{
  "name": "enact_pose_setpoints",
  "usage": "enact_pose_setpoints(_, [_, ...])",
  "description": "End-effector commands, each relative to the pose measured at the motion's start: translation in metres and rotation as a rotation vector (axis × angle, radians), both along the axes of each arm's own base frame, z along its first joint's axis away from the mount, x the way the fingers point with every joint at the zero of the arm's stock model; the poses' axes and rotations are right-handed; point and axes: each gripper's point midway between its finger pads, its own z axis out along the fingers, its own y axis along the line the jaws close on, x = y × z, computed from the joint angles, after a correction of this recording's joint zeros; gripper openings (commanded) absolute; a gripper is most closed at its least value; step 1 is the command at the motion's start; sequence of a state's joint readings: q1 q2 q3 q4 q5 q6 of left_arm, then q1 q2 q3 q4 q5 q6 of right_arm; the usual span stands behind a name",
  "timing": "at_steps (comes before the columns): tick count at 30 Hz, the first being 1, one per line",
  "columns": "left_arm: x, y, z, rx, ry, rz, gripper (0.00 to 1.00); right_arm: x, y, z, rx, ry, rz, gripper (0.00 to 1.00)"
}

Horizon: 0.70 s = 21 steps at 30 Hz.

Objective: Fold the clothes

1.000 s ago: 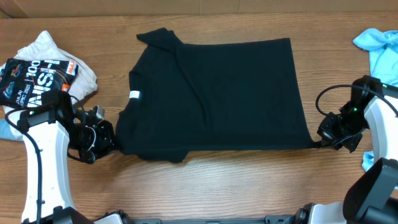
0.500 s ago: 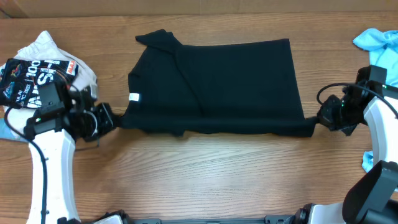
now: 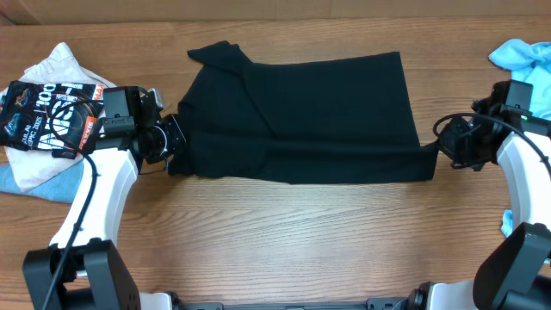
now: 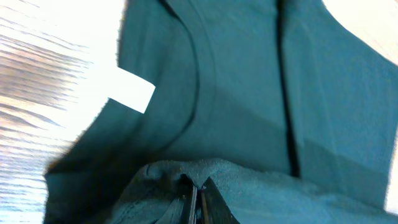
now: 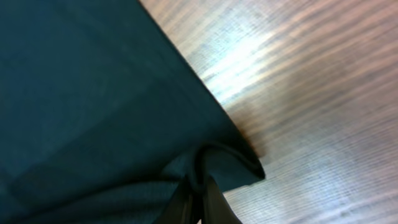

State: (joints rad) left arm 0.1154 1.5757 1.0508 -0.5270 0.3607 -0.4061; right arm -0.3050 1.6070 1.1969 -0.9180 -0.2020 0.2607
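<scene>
The curled near corner is still up off the shirt, so my right gripper needs to move down next, slightly outward onto the shirt's body.
The clothes, a plain black shirt, lie spread across the middle of the table in the overhead view. The near edge is raised and drawn back over the body. My left gripper is shut on the fabric at the shirt's left near corner. In the left wrist view its fingertips pinch a bunched fold of the shirt, below the collar and the white neck label. My right gripper is shut on the right near corner. The right wrist view shows the gripper clamping a curled hem of the shirt.
A black garment with white and red lettering lies on a white cloth at the far left, with light blue fabric under it. A light blue shirt sits at the far right edge. Bare wood runs along the table's front.
Both grippers have carried the shirt's near edge away from the table's front toward the back. The lower part now lies folded over, and the label no longer shows from overhead.
</scene>
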Motion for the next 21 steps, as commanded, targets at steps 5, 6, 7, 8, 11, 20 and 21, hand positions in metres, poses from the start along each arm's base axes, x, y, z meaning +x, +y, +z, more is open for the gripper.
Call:
enact_pose_setpoints(5, [0.008,0.029,-0.015,0.105,0.026,0.142,0.04,0.009,-0.006,0.009,-0.062,-0.049,-0.004,0.05])
enact_pose_setpoints(6, [0.01,0.029,-0.016,0.104,0.026,0.141,0.04,0.01,-0.007,0.008,-0.066,-0.048,-0.005,0.05])
enact_pose_setpoints(7, [0.011,0.029,-0.019,0.104,0.028,0.141,0.04,0.011,-0.008,0.006,-0.067,-0.047,-0.005,0.05])
enact_pose_setpoints(8, [0.011,0.029,-0.021,0.103,0.033,0.141,0.04,0.011,-0.008,0.005,-0.067,-0.044,-0.005,0.05])
enact_pose_setpoints(11, [0.011,0.029,-0.033,0.101,0.062,0.141,0.04,0.013,-0.009,-0.006,-0.06,-0.023,-0.005,0.06])
enact_pose_setpoints(20, [0.018,0.029,-0.053,0.1,0.081,0.14,0.04,0.022,-0.01,-0.044,-0.039,0.038,-0.001,0.07])
enact_pose_setpoints(21, [0.019,0.03,-0.052,0.1,0.074,0.14,0.04,0.023,-0.01,-0.046,-0.039,0.038,0.0,0.07])
